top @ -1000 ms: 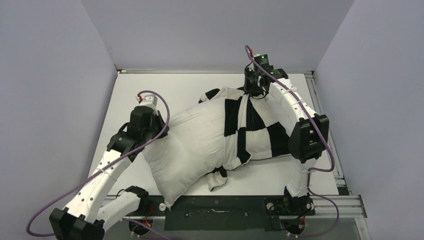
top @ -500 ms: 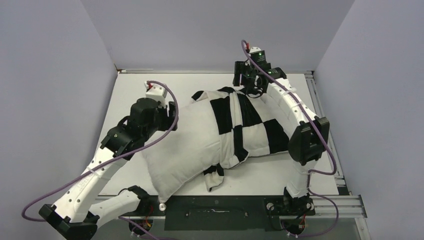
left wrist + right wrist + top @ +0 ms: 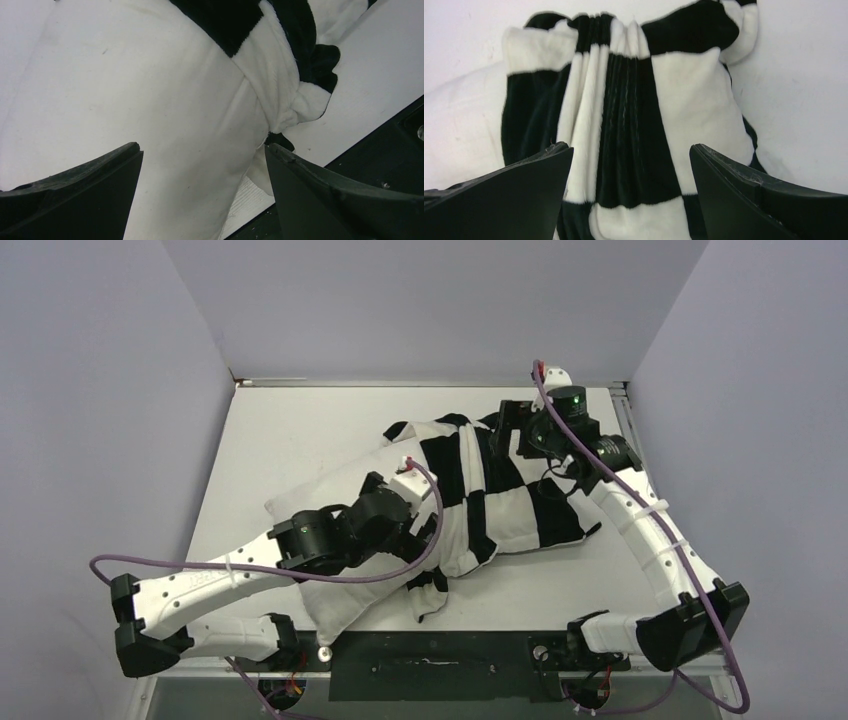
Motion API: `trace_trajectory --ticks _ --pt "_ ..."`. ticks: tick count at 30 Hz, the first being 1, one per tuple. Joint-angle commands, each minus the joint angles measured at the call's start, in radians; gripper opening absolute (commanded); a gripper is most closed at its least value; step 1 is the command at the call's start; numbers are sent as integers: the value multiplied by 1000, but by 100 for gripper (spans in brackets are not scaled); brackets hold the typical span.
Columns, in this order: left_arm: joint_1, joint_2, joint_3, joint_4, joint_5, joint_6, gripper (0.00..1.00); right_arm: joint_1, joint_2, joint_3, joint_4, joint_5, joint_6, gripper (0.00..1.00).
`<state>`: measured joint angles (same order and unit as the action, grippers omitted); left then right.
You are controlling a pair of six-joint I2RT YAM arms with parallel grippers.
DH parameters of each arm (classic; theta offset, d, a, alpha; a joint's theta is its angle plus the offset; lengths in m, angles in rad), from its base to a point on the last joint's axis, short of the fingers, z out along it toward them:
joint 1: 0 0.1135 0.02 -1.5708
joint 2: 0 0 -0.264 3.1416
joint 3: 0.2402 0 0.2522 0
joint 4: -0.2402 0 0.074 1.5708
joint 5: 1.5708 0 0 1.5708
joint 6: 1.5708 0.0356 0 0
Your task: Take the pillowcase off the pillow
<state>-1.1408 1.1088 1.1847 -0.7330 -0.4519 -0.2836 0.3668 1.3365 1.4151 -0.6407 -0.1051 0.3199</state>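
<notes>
My left gripper should first go down and shift toward the pillowcase's bunched edge, onto the white pillow beside it, to grip the pillow itself.
The white pillow lies slantwise on the table, its right half inside the black-and-white checkered pillowcase, which is bunched into folds along its open edge. My left gripper hangs open over the pillow's middle, beside that bunched edge. In the left wrist view the left gripper has bare pillow below its spread fingers and the pillowcase beyond. My right gripper stands open over the pillowcase's far side. In the right wrist view the right gripper holds nothing above the pleated pillowcase.
The white table is walled at the left, back and right. A black strip runs along the near edge, also seen in the left wrist view as a black strip. The left arm lies across the pillow's near-left part.
Both grippers opened and let go. The left arm swung from the pillow's left end to its middle. The right arm drew rightward, and the pillowcase stayed bunched in folds.
</notes>
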Motion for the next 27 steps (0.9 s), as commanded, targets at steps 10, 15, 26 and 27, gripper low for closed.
trace_trajectory --ticks 10,15,26,27 --pt "-43 265 -29 -1 -55 -70 96 11 -272 -366 -96 -260 -15 90" --pt "-21 358 -47 7 -70 -125 97 16 -298 -447 -129 -367 -36 90" --pt "74 365 -71 108 23 -140 30 31 -284 -570 -75 -262 45 90" --pt "79 358 -71 108 28 -138 23 31 -277 -581 -57 -244 63 90"
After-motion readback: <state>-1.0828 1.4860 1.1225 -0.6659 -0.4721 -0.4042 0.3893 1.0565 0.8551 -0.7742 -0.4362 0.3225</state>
